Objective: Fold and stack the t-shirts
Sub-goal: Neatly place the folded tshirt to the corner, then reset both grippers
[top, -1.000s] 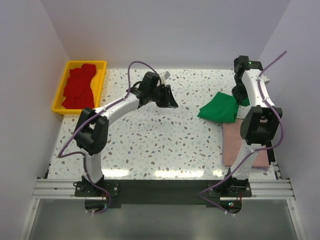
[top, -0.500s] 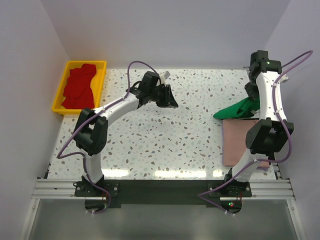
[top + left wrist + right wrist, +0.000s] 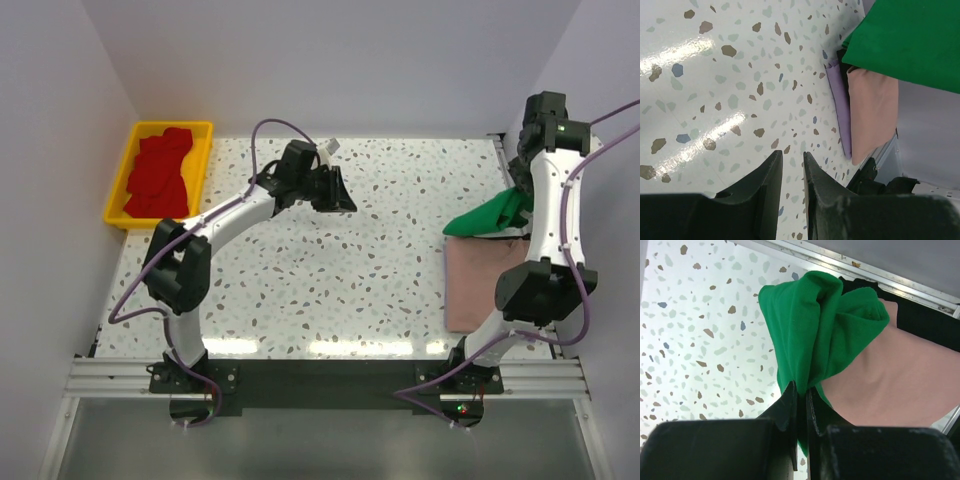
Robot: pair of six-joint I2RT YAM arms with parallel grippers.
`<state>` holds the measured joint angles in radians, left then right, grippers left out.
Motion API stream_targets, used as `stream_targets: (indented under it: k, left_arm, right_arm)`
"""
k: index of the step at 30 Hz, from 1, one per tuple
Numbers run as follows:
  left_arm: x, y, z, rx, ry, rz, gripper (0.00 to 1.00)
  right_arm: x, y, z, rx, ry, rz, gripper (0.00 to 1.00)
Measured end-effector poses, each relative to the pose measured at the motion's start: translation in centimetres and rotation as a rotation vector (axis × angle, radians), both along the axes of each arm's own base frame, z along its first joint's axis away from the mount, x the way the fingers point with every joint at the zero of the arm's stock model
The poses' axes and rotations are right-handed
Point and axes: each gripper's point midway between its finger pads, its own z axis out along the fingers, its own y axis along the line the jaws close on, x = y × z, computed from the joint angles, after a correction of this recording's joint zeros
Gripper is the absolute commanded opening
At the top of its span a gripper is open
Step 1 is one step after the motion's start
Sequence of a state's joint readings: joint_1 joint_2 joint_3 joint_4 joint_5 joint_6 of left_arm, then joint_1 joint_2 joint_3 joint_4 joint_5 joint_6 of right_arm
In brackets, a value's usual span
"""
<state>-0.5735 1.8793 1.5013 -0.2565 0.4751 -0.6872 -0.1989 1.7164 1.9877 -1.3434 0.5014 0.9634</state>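
Note:
My right gripper should first move back, then move down and open, to get the green t-shirt over the pink t-shirt's far end.
My right gripper is shut on a bunched fold of the bright green t-shirt. It holds the shirt hanging over the far end of the folded dusty pink t-shirt. In the top view the green t-shirt hangs at the right edge, just beyond the pink one, with the right gripper at its right end. A red t-shirt lies crumpled in the yellow tray. My left gripper hovers over the bare tabletop near the middle back. Its jaws are almost together and hold nothing.
The yellow tray stands at the far left corner. Walls enclose the table on the left, back and right. A metal rail runs along the table's right edge close to the green shirt. The terrazzo tabletop lies between the arms.
My right arm has swung right and up, carrying the green t-shirt off the table's right middle to above the pink shirt's far end. The left arm has barely moved.

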Motion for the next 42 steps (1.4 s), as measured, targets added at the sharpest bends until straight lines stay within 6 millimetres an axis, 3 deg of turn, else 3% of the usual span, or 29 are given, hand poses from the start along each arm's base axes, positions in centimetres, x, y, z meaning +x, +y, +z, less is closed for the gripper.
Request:
stream_targets:
  k: [13, 18, 23, 25, 27, 30, 33, 36, 42]
  left_arm:
    - [-0.3, 0.1, 0.2, -0.004, -0.001, 0.0, 0.28]
    - [-1.1, 0.4, 0.2, -0.004, 0.005, -0.002, 0.28]
    - [-2.4, 0.5, -0.6, 0.001, 0.023, -0.009, 0.28]
    - [-2.9, 0.4, -0.9, 0.002, 0.035, -0.011, 0.28]
    - [-3.3, 0.3, -1.2, 0.001, 0.04, -0.016, 0.28]
    - [-3.8, 0.2, -1.5, -0.003, 0.042, -0.024, 0.29]
    - [-4.4, 0.5, -1.6, -0.006, 0.044, -0.027, 0.29]
    - [-4.7, 0.7, -1.1, -0.013, 0.032, -0.026, 0.29]
    - [-5.2, 1.5, 0.3, -0.019, -0.012, -0.01, 0.31]
  right_arm:
    - [-1.9, 0.0, 2.3, -0.018, -0.051, 0.007, 0.0]
    - [-4.6, 0.3, 1.9, -0.017, -0.039, 0.002, 0.0]
    - [-9.0, 0.9, -0.8, -0.007, 0.033, -0.015, 0.0]
    - [-10.9, 1.2, -2.1, 0.002, 0.065, -0.019, 0.54]
    - [-12.8, 1.7, -3.4, 0.011, 0.087, -0.016, 0.98]
    - [-15.9, 2.6, -4.7, 0.017, 0.117, 0.021, 0.99]
    - [-17.4, 3.1, -4.4, 0.006, 0.104, 0.068, 0.99]
    - [-17.2, 3.6, -3.6, 0.003, 0.055, 0.14, 0.99]
    - [-14.0, 6.6, -3.8, 0.077, -0.096, 0.376, 0.99]
